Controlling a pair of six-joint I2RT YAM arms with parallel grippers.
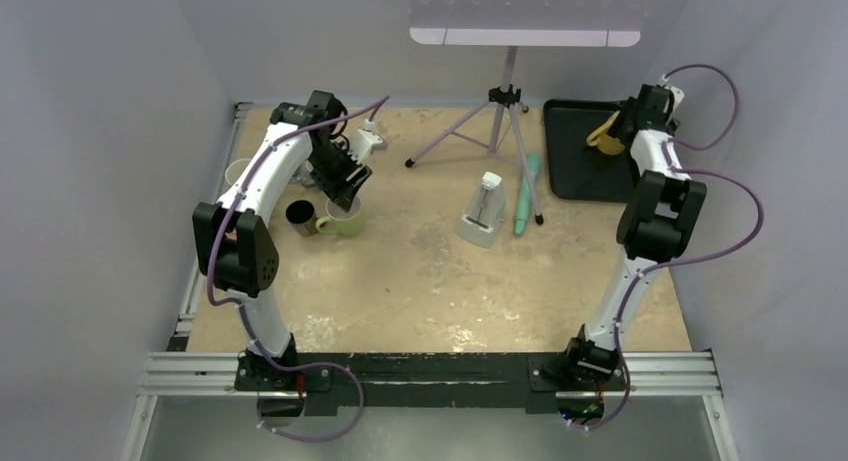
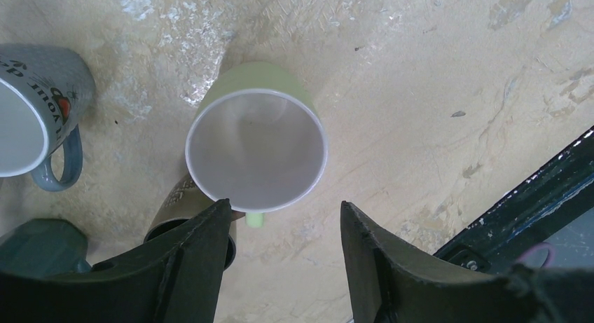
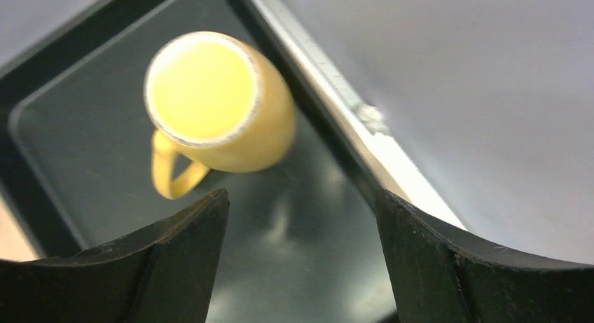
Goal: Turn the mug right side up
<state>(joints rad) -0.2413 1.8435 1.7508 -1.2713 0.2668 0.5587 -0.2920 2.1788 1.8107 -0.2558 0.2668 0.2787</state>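
The right gripper lowers toward the left in the top view onto the mug's handle (image 1: 595, 139) (image 3: 168, 170) next. The handle lies below it on that side and sticks out clear.
A yellow mug (image 3: 213, 102) stands on the black tray (image 3: 63, 120) at the back right, its flat base facing up and its handle toward the near left. My right gripper (image 3: 301, 193) hangs open above the tray, short of the mug, with nothing between its fingers. In the top view the yellow mug (image 1: 604, 136) shows partly beside the right wrist. On the left, a light green mug (image 2: 256, 148) stands mouth up, its white inside showing. My left gripper (image 2: 285, 205) is open just above and beside its rim, holding nothing.
A dark olive mug (image 2: 171, 212) stands upright by the green one, next to my left finger. A grey lettered mug (image 2: 35, 106) sits further left. Mid-table are a tripod (image 1: 505, 116), a white device (image 1: 483, 211) and a teal tool (image 1: 527, 193). Walls enclose the table.
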